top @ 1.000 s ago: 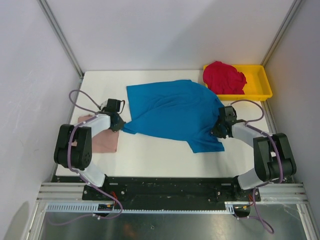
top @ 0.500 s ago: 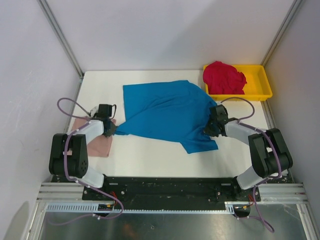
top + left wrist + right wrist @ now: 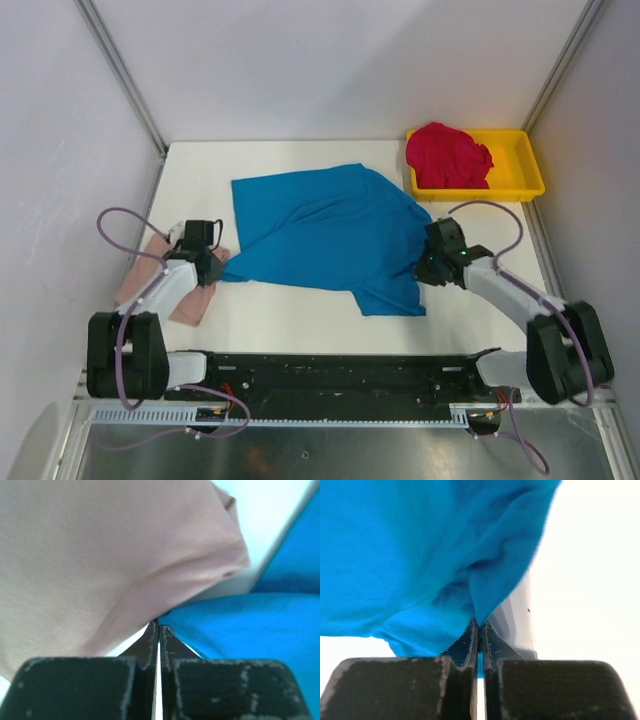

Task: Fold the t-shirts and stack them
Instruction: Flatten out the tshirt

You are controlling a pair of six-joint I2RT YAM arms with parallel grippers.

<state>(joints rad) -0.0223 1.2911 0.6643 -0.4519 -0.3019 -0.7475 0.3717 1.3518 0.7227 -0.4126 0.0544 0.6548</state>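
I should next move my right gripper to the right in the top view and then outward, and let go over the blue t-shirt's edge by the tray, since that edge lies outward of it.
The bright blue t-shirt (image 3: pixel 325 235) lies spread across the middle of the white table. My left gripper (image 3: pixel 215 268) is shut on its left corner, seen in the left wrist view (image 3: pixel 235 625) beside the dusty pink t-shirt (image 3: pixel 100 565). The pink shirt (image 3: pixel 150 285) lies flat at the left under my left arm. My right gripper (image 3: pixel 425 270) is shut on the blue shirt's right edge (image 3: pixel 420 555). The crimson red t-shirt (image 3: pixel 448 155) sits crumpled in the yellow tray (image 3: pixel 520 180).
The yellow tray stands at the back right corner of the table. White walls and metal posts (image 3: pixel 120 70) close in the table at the back and both sides. The black base rail (image 3: pixel 330 370) runs along the near edge.
Both grippers have dragged the blue shirt to the left and toward the near edge. The left arm has swung out left over the pink shirt; the right arm has lifted a little.
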